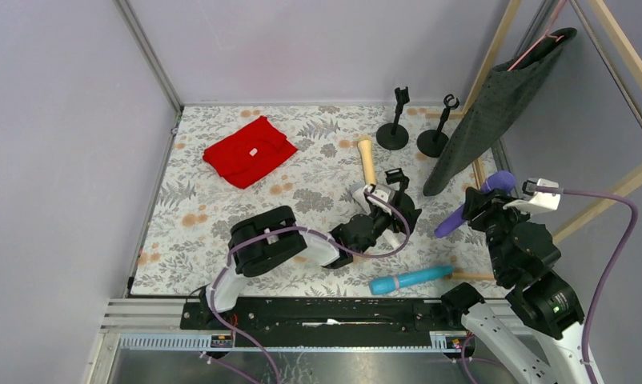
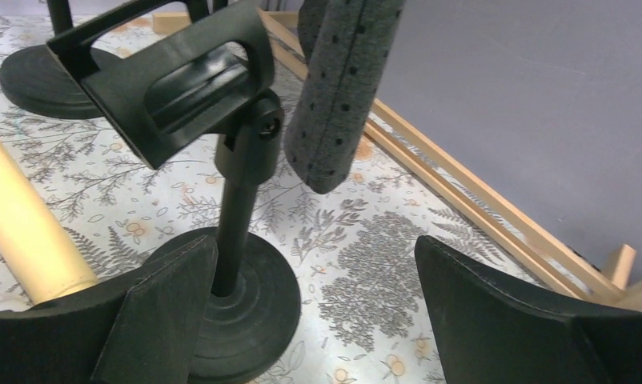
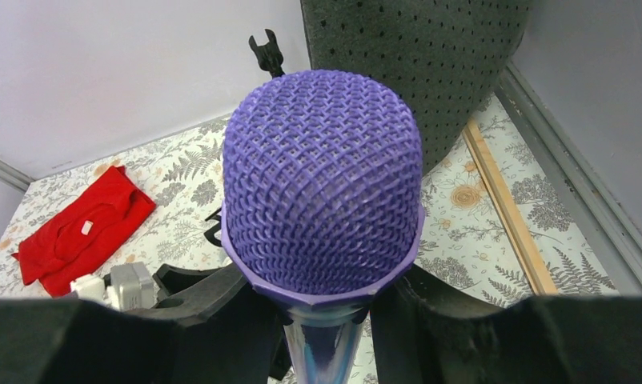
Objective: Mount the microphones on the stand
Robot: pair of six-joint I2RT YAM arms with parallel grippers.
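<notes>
The stand's black pole (image 1: 403,187) (image 2: 236,228) is outward of my left gripper's middle, near one finger, so my gripper should shift outward to center the pole and close.
My right gripper (image 1: 479,210) is shut on the purple microphone (image 1: 494,186) and holds it above the table's right side; its mesh head fills the right wrist view (image 3: 322,184), with the handle between my fingers (image 3: 342,328). My left gripper (image 1: 398,212) is open. A black stand (image 2: 238,200) with an empty clip (image 2: 170,80) rises between its fingers, close to the left finger (image 2: 142,320). The cream-yellow microphone (image 1: 367,160) lies just behind that stand (image 1: 394,180). The light blue microphone (image 1: 410,278) lies near the front edge. I cannot make out the white microphone.
Two more empty black stands (image 1: 394,120) (image 1: 439,128) are at the back. A dark grey felt cloth (image 1: 494,104) hangs on a pink hanger from a wooden frame (image 1: 494,48) at the right. A red cloth (image 1: 248,150) lies at the back left.
</notes>
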